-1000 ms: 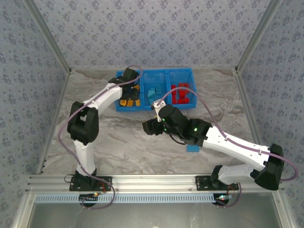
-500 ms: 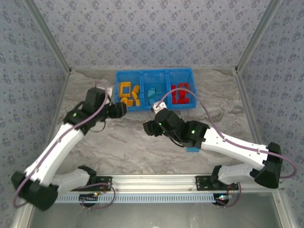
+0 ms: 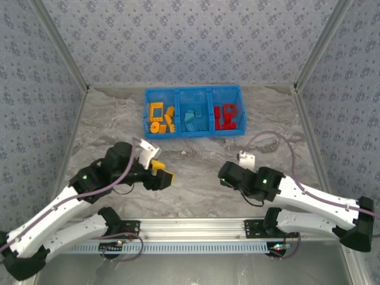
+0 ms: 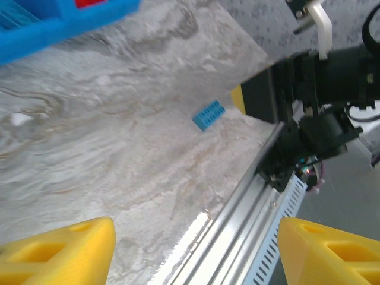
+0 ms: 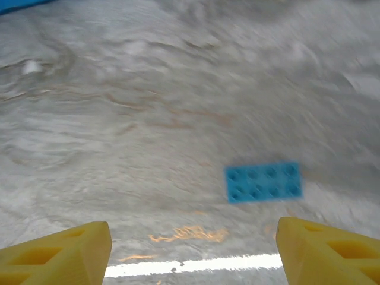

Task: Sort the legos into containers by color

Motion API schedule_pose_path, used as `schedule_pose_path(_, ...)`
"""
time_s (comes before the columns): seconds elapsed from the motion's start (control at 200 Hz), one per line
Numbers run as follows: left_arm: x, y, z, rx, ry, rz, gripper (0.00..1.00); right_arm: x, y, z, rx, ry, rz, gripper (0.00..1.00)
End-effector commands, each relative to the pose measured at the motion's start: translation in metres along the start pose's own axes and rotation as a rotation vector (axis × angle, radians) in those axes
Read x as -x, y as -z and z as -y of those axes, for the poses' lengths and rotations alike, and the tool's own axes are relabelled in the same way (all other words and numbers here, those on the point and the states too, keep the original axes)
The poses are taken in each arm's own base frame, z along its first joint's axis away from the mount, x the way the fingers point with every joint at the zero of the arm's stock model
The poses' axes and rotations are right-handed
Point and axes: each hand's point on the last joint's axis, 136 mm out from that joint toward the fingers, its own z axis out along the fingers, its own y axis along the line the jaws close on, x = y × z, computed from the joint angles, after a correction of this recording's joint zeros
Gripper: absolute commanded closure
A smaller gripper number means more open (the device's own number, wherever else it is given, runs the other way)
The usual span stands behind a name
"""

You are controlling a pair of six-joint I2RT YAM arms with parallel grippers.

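My right gripper will turn next and go down with its fingers astride the long sides of the blue brick below it.
The blue three-part containers bin [image 3: 209, 89] stands at the back of the table, with yellow-orange legos [image 3: 160, 117] in its left part, blue ones [image 3: 193, 119] in the middle and red ones [image 3: 227, 117] on the right. One flat blue brick [image 5: 263, 181] lies on the marble ahead of my right gripper [image 5: 194, 243], which is open and empty. From the left wrist the same blue brick [image 4: 208, 114] shows near the table's front rail. My left gripper [image 4: 196, 249] is open with nothing between its yellow fingers. From above, the left gripper [image 3: 163, 172] and right gripper [image 3: 225, 174] face each other low over the near table.
The aluminium front rail [image 3: 196, 227] runs along the near edge, also close under the left gripper as the rail [image 4: 249, 208]. My right arm's dark wrist [image 4: 320, 77] sits just beyond the loose brick. A corner of the bin [image 4: 59, 24] shows at the upper left.
My left arm has drawn back from the bin's yellow compartment to the near left of the table. The right arm has retreated toward the front edge. Both grippers have opened wider.
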Motion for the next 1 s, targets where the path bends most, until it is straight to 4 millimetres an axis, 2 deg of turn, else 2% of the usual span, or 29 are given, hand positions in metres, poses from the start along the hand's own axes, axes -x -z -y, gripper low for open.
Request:
schedule_pose_path(0.0,0.021,-0.016,0.026,-0.054,-0.074,0.082,0.27,-0.018,-0.005,0.037,-0.087,-0.323,-0.049,0.24)
schedule_pose_path(0.185,0.011,-0.040,0.062,-0.078,-0.249,0.032,0.27,-0.023,-0.029,0.040,-0.070,-0.725,-0.051,0.23)
schedule_pose_path(0.275,0.009,-0.042,0.067,-0.022,-0.318,0.027,0.27,-0.022,-0.040,0.042,-0.092,-0.862,-0.051,0.25)
schedule_pose_path(0.39,0.019,-0.036,0.062,0.091,-0.371,0.084,0.26,-0.026,-0.051,0.050,-0.159,-0.995,-0.083,0.26)
schedule_pose_path(0.56,0.020,-0.040,0.053,0.143,-0.364,0.098,0.26,-0.030,-0.065,0.053,-0.199,-1.118,-0.129,0.25)
schedule_pose_path(0.824,0.022,-0.043,0.056,0.138,-0.360,0.101,0.26,-0.030,-0.085,0.050,-0.217,-1.206,-0.170,0.25)
schedule_pose_path(0.994,0.026,-0.036,0.056,0.144,-0.357,0.122,0.26,-0.030,-0.098,0.049,-0.242,-1.240,-0.191,0.29)
